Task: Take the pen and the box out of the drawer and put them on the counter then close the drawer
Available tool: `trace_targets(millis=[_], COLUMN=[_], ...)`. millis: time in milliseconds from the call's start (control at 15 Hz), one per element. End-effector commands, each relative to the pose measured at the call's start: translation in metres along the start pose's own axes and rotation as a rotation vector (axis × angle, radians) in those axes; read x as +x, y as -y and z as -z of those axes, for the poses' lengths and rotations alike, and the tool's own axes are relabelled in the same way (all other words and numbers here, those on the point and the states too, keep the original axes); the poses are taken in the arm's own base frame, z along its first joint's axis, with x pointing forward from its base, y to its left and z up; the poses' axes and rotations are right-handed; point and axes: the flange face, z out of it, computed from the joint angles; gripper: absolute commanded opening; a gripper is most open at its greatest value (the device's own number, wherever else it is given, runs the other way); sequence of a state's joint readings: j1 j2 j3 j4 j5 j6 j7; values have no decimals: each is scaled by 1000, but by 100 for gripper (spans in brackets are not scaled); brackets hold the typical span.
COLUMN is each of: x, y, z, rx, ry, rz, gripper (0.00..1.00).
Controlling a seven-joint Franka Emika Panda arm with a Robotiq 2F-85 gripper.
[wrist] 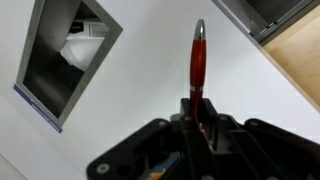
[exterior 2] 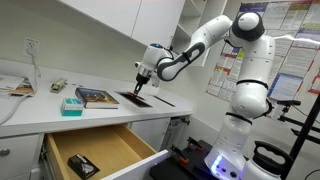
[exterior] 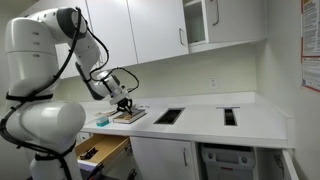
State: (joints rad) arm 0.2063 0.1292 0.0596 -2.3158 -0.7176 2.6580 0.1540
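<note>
The red pen turns with my gripper and comes down next onto the bare white counter (exterior 2: 125, 106) beside the book, which is empty and clear of the dark cut-out.
My gripper (wrist: 198, 112) is shut on a red pen (wrist: 198, 62) with a silver tip, held over the white counter (wrist: 150, 90). In both exterior views the gripper (exterior: 124, 103) (exterior 2: 139, 88) hangs just above the counter (exterior: 200, 122) (exterior 2: 40, 108), beside a dark cut-out (exterior 2: 135, 99). The drawer (exterior 2: 105, 148) (exterior: 108, 149) stands pulled open below the counter, its light wood inside showing. A small dark box (exterior 2: 82, 166) (exterior: 88, 153) lies in it. A corner of the drawer also shows in the wrist view (wrist: 300, 60).
A book (exterior 2: 97, 97) (exterior: 127, 115) and a teal block (exterior 2: 71, 105) (exterior: 102, 121) lie on the counter near the gripper. Two dark cut-outs (exterior: 168, 116) (exterior: 230, 116) sit in the counter; one shows in the wrist view (wrist: 65, 55). White cupboards (exterior: 150, 30) hang above.
</note>
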Motion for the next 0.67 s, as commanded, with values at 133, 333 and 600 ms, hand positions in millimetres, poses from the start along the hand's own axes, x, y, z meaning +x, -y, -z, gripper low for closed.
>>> trace_targets(millis=[133, 333, 600], x=[11, 19, 30], y=[-27, -21, -12], z=[-58, -76, -87], rx=[33, 58, 66], ry=[19, -12, -44], rz=[-312, -471, -596], gripper=[3, 3, 7])
